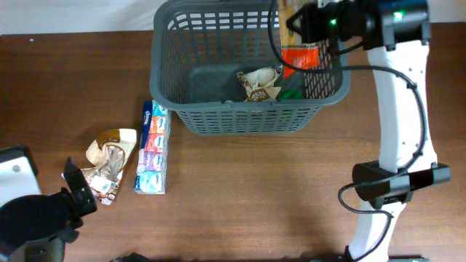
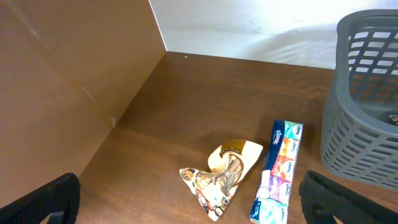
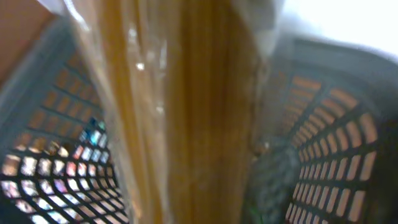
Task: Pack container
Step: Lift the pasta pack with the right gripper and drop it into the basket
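The cream packet (image 1: 259, 84) is below my gripper, nearer my base, so my right gripper should next move back and down over it to release the spaghetti.
The dark grey slotted container (image 1: 240, 120) stands at the back centre of the table. My right gripper (image 1: 302, 25) hangs over its right side, shut on a clear packet of spaghetti (image 1: 303, 57) with an orange label that dips into the container. The spaghetti (image 3: 180, 112) fills the right wrist view, with the container's lattice (image 3: 336, 155) around it; the fingers are hidden there. My left gripper (image 1: 76, 193) is open and empty at the front left, just short of a cream and brown snack packet (image 1: 109, 161).
A long strip of tissue packs (image 1: 153, 149) lies left of the container, beside the snack packet (image 2: 224, 174). In the left wrist view the strip (image 2: 280, 171) lies near the container's wall (image 2: 360, 130). A cream packet (image 1: 261, 82) and a green item (image 1: 293, 89) lie inside.
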Motion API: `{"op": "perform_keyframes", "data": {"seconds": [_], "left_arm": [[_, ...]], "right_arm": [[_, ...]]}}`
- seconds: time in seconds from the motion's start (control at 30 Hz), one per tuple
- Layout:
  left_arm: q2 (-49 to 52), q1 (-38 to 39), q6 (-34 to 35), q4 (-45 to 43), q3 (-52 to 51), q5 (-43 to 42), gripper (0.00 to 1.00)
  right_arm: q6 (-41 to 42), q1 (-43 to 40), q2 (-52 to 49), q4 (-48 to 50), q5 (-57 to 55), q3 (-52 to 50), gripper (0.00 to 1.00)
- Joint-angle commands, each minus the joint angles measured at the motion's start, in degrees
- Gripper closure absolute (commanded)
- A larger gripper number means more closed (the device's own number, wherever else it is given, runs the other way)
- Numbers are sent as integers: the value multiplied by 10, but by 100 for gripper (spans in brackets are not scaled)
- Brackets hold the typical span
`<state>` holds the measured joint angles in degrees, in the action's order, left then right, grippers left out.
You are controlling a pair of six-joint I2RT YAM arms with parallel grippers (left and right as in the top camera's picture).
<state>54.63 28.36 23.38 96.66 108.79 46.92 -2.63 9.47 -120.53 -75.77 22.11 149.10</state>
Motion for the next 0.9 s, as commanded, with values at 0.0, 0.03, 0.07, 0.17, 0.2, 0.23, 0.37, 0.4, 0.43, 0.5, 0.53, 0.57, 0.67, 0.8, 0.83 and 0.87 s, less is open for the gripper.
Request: {"op": "perform_keyframes", "data": {"seconds": [0.0, 0.03, 0.07, 0.17, 0.2, 0.23, 0.37, 0.4, 0.43, 0.5, 0.53, 0.57, 0.67, 0.8, 0.83, 0.87], "left_arm": [[0, 0, -1, 0, 0, 2, 1], [0, 0, -1, 0, 0, 2, 1], [0, 0, -1, 0, 0, 2, 1], [0, 0, -1, 0, 0, 2, 0], [0, 0, -1, 0, 0, 2, 0], [0, 0, -1, 0, 0, 2, 0], [0, 0, -1, 0, 0, 2, 0], [0, 0, -1, 0, 0, 2, 0], [0, 0, -1, 0, 0, 2, 0], [0, 0, -1, 0, 0, 2, 0], [0, 0, -1, 0, 0, 2, 0], [0, 0, -1, 0, 0, 2, 0], [0, 0, -1, 0, 0, 2, 0], [0, 0, -1, 0, 0, 2, 0], [0, 0, -1, 0, 0, 2, 1], [0, 0, -1, 0, 0, 2, 1]], "right_arm": [[-68, 10, 17, 17, 14, -30, 96], [-79, 12, 17, 19, 15, -43, 96], [-85, 14, 17, 21, 15, -55, 96], [-96, 19, 17, 31, 15, -91, 96], [-98, 21, 17, 35, 14, -101, 96], [-104, 23, 17, 39, 15, -111, 96], [-139, 31, 16, 50, 14, -151, 96], [-151, 33, 16, 51, 14, -159, 96], [-167, 34, 16, 52, 13, -168, 96], [-191, 36, 16, 52, 13, -183, 96], [-205, 37, 15, 52, 13, -190, 96], [-218, 37, 15, 52, 13, -198, 96], [-250, 37, 15, 53, 12, -217, 95], [-272, 37, 13, 51, 12, -229, 93], [-272, 37, 12, 51, 12, -229, 92], [-272, 37, 12, 51, 12, -229, 92]]}}
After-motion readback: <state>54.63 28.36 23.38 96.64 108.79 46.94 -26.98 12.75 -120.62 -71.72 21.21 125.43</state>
